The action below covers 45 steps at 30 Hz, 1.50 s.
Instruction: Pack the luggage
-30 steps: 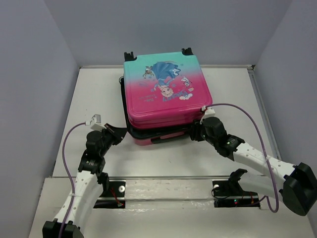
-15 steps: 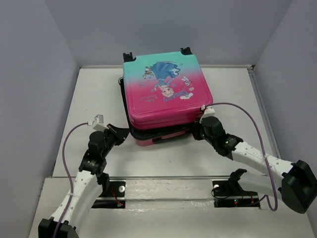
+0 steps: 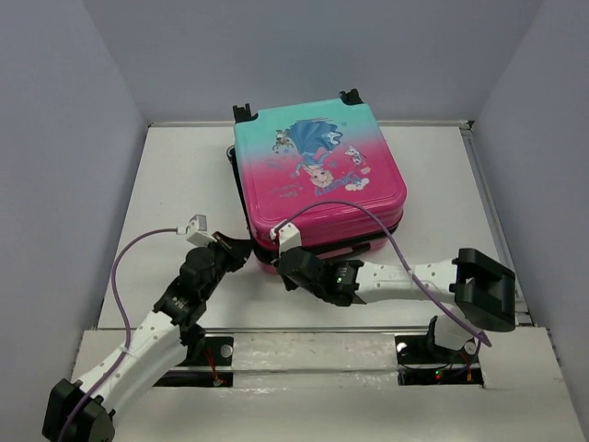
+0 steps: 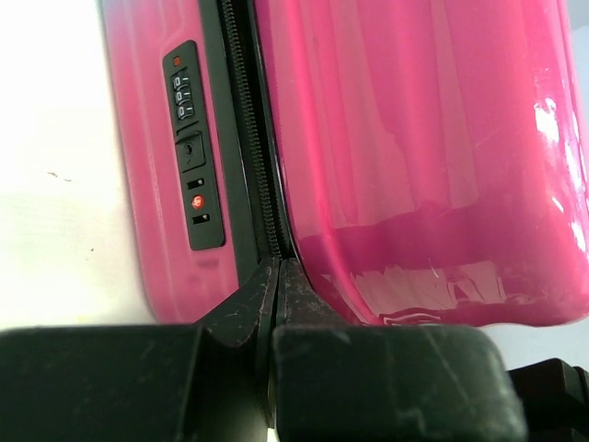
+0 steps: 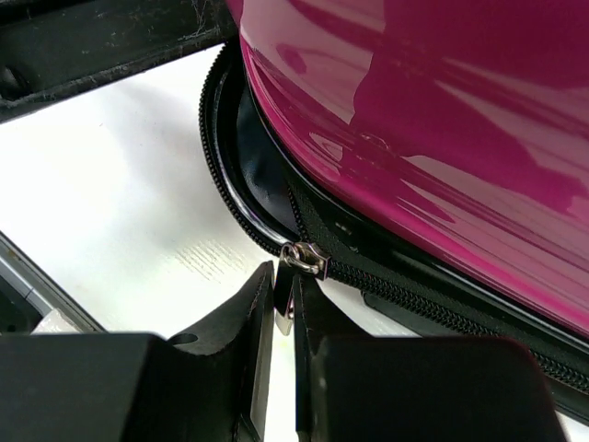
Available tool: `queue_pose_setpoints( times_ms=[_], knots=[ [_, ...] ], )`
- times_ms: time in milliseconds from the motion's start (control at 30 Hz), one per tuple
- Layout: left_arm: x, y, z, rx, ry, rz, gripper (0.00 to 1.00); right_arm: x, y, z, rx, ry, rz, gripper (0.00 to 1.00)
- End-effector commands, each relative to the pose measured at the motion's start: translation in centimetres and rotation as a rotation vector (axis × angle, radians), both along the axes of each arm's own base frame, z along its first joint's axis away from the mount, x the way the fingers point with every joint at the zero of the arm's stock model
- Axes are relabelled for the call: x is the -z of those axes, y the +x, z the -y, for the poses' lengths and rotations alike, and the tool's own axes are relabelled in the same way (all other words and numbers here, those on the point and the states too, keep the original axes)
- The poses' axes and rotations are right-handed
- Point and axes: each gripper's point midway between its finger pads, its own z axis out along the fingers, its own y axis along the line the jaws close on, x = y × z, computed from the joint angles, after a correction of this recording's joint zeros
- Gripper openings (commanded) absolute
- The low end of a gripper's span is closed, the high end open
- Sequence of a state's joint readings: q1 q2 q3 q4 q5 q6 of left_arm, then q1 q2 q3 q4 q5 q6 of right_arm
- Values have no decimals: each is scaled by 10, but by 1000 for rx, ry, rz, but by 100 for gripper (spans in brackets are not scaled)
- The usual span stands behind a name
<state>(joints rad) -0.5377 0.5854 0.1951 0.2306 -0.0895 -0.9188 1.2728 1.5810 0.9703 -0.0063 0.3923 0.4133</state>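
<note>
My left gripper is next to push the luggage's near corner to the right in the top view and then let go of it, because the zip beside the lock (image 4: 190,143) is open.
The luggage (image 3: 317,170) lies flat mid-table, a pink-to-teal hard shell with a cartoon princess and black wheels at the far edge. Its lid is down, with a dark gap along the near side. My right gripper (image 3: 285,266) is at the near edge towards the left corner. In the right wrist view it (image 5: 285,308) is shut on the metal zipper pull (image 5: 303,259), and the zip to the left is still open (image 5: 241,198). My left gripper (image 3: 242,257) touches the near left corner. In the left wrist view it (image 4: 276,269) is shut on the zip seam (image 4: 248,138) beside the combination lock (image 4: 190,143).
The white table (image 3: 175,184) is boxed in by grey walls on the left, right and back. Purple cables (image 3: 138,244) loop over both arms. The right arm lies across the table in front of the luggage. A raised ledge (image 3: 304,354) with the arm mounts runs along the near edge.
My right gripper has moved left along the near side, from the right corner to near the left one. The luggage has turned and shifted slightly right. My left gripper has moved slightly right with the corner.
</note>
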Motion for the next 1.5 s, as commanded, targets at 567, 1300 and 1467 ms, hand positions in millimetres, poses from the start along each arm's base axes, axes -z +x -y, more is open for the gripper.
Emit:
queue_pose_setpoints(
  times_ms=[567, 1300, 1467],
  knots=[
    [-12, -24, 45, 171, -127, 16, 6, -116, -99, -29, -394, 262, 2, 75],
    [-7, -35, 51, 195, -102, 22, 6, -175, 233, 305, 572, 247, 48, 100],
    [-10, -45, 65, 200, -106, 23, 6, -143, 245, 253, 303, 329, -134, 99]
  ],
)
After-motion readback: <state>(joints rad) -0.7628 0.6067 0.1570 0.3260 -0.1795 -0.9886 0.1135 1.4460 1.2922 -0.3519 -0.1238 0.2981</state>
